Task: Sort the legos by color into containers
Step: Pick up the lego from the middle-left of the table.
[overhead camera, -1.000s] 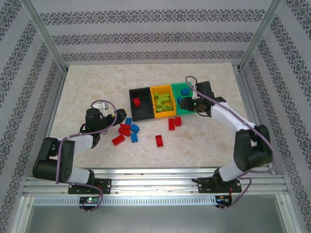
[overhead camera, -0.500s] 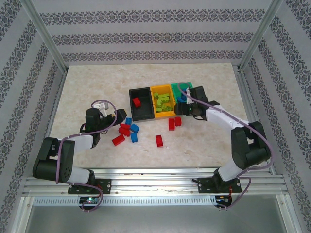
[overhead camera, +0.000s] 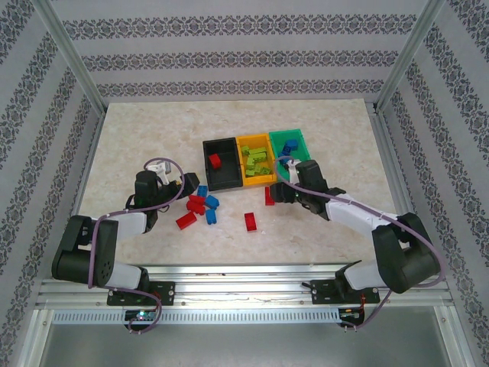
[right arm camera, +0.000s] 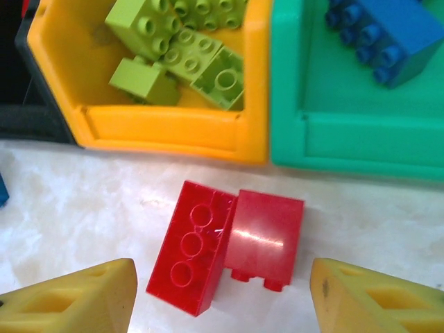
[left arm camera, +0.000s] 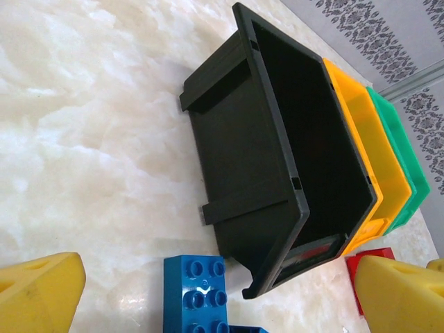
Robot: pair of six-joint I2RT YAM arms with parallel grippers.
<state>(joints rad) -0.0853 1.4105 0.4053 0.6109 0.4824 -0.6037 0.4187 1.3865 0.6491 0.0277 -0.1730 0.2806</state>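
The blue brick nearest my base lies back from my left gripper, with bare table for a finger, so my left gripper will pull back and turn down onto it next.
The containers stand in a row: black bin (overhead camera: 220, 163), yellow-orange bin (overhead camera: 257, 159), green bin (overhead camera: 290, 145). The black one holds a red brick (overhead camera: 215, 160), the yellow-orange one lime bricks (right arm camera: 180, 52), the green one two blue bricks (right arm camera: 385, 35). My right gripper (right arm camera: 222, 298) is open just in front of the bins, with two red bricks (right arm camera: 191, 246) (right arm camera: 265, 232) lying side by side between its yellow fingertips (right arm camera: 76, 298). My left gripper (left arm camera: 218, 298) is wide open and low at the black bin's (left arm camera: 277, 159) near left corner, with a blue brick (left arm camera: 194, 291) on the table between its fingers.
Loose red (overhead camera: 196, 203) (overhead camera: 186, 221) (overhead camera: 250, 222) and blue (overhead camera: 212, 202) (overhead camera: 210, 216) bricks lie on the marble table (overhead camera: 137, 145) between the two arms. Patterned walls and metal posts (overhead camera: 72, 57) frame the table's sides and back.
My right gripper has drawn back from above the green bin to the near side of the bins, over the two red bricks, and its jaws have widened. The left arm has not moved.
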